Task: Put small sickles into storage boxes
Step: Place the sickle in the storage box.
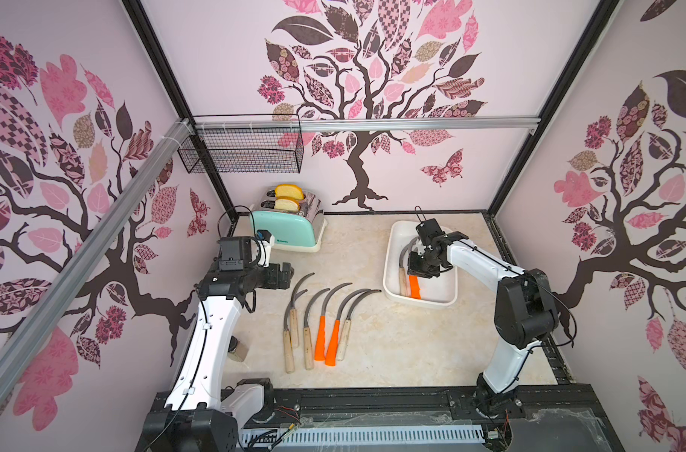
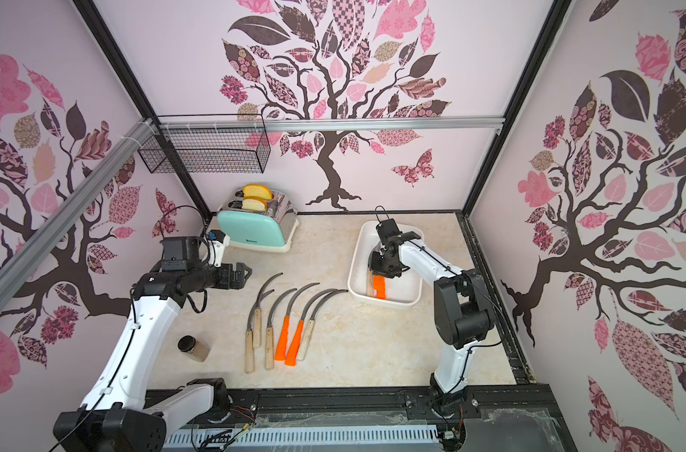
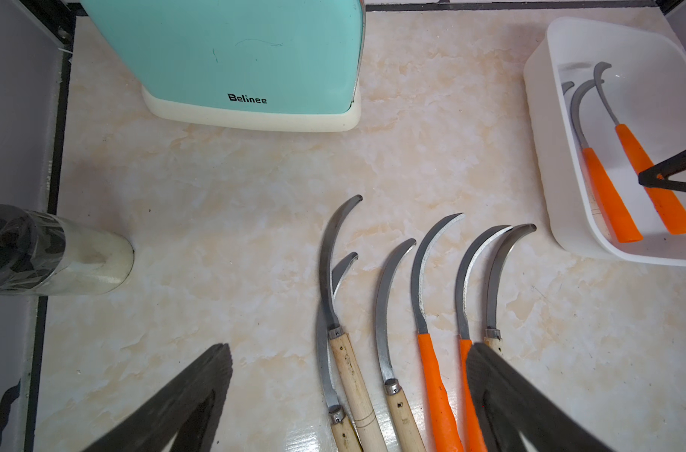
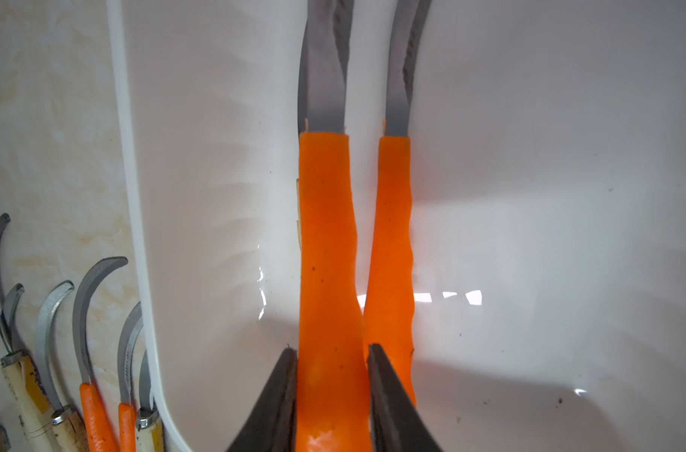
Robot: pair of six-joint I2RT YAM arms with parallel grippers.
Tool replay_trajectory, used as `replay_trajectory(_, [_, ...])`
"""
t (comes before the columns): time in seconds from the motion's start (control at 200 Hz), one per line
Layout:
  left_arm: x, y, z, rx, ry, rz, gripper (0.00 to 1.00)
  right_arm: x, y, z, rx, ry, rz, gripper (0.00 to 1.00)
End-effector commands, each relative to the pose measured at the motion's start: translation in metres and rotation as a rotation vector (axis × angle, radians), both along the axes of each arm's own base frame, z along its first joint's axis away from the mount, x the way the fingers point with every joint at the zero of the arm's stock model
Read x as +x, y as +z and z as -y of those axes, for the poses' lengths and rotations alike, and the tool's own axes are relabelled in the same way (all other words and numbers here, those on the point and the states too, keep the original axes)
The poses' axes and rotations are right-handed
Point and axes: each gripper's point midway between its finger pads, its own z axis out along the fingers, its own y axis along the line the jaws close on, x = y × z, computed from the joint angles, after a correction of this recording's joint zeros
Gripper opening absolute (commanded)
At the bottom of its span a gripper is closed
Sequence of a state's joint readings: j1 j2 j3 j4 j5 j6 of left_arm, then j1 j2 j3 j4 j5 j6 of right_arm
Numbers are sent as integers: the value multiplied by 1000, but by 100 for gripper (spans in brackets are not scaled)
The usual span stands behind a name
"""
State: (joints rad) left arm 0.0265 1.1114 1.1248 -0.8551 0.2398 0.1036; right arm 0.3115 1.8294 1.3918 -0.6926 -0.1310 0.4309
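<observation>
My right gripper lowers to the spot (image 1: 409, 291) beside the second orange handle next and releases the sickle, since the held sickle still hangs above the bottom of the box.
The white storage box (image 1: 419, 299) (image 2: 384, 300) stands at the right of the table. My right gripper (image 1: 416, 271) (image 4: 331, 352) reaches down into it, shut on the orange handle of a small sickle (image 4: 325, 235). A second orange-handled sickle (image 4: 392, 235) lies right beside that one, and a wooden-handled one (image 1: 402, 281) rests along the box's left wall. Several more sickles (image 1: 320, 336) (image 3: 435, 371) lie in a row on the table, blades pointing away. My left gripper (image 1: 290, 274) (image 3: 349, 346) hangs open above the row's left end, holding nothing.
A teal toaster (image 1: 286, 227) with bread slices stands at the back left. A small dark-lidded jar (image 2: 194, 348) stands near the left arm's base. A black wire basket (image 1: 243, 148) hangs on the back wall rail.
</observation>
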Motion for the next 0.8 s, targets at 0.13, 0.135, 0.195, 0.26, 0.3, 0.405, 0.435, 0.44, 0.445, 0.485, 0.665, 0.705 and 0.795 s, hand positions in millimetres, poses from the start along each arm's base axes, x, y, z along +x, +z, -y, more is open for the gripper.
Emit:
replay_trajectory(0.13, [3, 8, 3, 9, -17, 16, 98, 12, -15, 13, -37, -32, -5, 27])
replay_trajectory(0.135, [3, 8, 3, 9, -18, 16, 98, 12, -16, 13, -38, -33, -8, 27])
replay_trajectory(0.195, [3, 8, 4, 10, -21, 14, 98, 15, -19, 13, -39, -29, -12, 27])
replay_trajectory(0.26, [3, 7, 4, 10, -22, 12, 98, 18, -23, 13, -42, -29, -16, 26])
replay_trajectory(0.3, [3, 7, 4, 10, -25, 13, 98, 19, -26, 13, -44, -29, -20, 27])
replay_trajectory(0.405, [3, 6, 5, 14, -30, 7, 98, 18, -34, 15, -58, -27, -35, 27])
replay_trajectory(0.435, [2, 5, 5, 14, -32, 5, 98, 18, -35, 15, -62, -27, -36, 27])
replay_trajectory(0.44, [2, 5, 5, 14, -31, 4, 98, 18, -35, 15, -63, -27, -37, 27])
replay_trajectory(0.445, [2, 5, 5, 14, -31, 5, 98, 18, -36, 15, -64, -27, -38, 27])
replay_trajectory(0.485, [2, 4, 5, 14, -33, 2, 98, 17, -38, 16, -69, -25, -42, 27])
replay_trajectory(0.665, [1, 3, 6, 13, -42, -3, 98, 15, -45, 14, -62, -14, -61, 29])
replay_trajectory(0.705, [1, 2, 6, 13, -42, -7, 98, 14, -46, 14, -60, -10, -65, 29])
replay_trajectory(0.795, [2, 2, 7, 14, -44, -8, 98, 12, -48, 15, -66, -8, -70, 32])
